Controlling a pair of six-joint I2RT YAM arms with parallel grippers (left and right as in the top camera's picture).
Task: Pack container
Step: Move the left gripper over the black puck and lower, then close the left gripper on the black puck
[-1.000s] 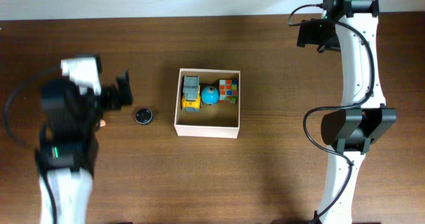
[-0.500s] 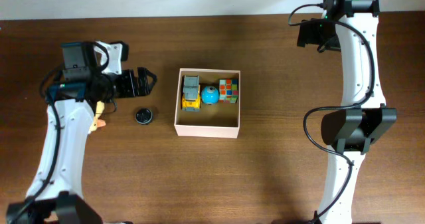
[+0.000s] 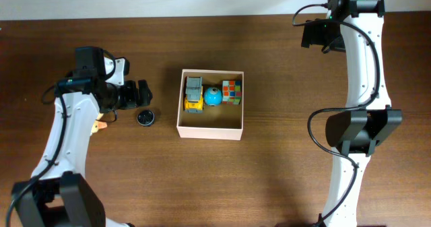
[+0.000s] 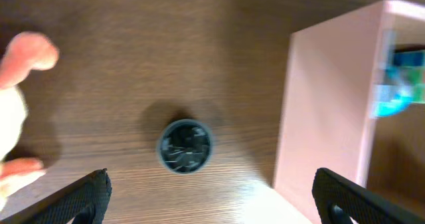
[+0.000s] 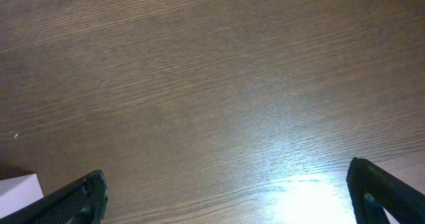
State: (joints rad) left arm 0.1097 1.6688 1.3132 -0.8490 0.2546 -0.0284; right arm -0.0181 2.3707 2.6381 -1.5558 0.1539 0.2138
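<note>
The left gripper moves down next onto the black round spoked toy (image 3: pixel 145 117) (image 4: pixel 185 146), open fingers going either side of its rim, since it sits below on the bare tabletop.
The container (image 3: pixel 210 128) is a square box with white walls and a tan inside, at the table's middle. It holds a yellow and grey toy truck (image 3: pixel 193 94), a blue ball (image 3: pixel 213 97) and a colour cube (image 3: pixel 231 91). A small black round toy (image 3: pixel 145 117) lies on the table just left of the container. My left gripper (image 3: pixel 138 94) is open and empty, just above and behind the round toy. In the left wrist view the round toy (image 4: pixel 184 145) lies ahead of the open fingers (image 4: pixel 212 197), with the container wall (image 4: pixel 325 111) to the right. My right gripper (image 3: pixel 316 35) is open, far back right.
A pink and white toy (image 3: pixel 101 124) lies under my left arm and shows at the left edge of the left wrist view (image 4: pixel 20 84). The right wrist view shows bare brown table between the open fingers (image 5: pixel 229 194), with a white corner (image 5: pixel 16 187) at the lower left.
My left arm has come down, with a clear move to the right, over the black round toy. The right arm and the container's contents have not moved.
</note>
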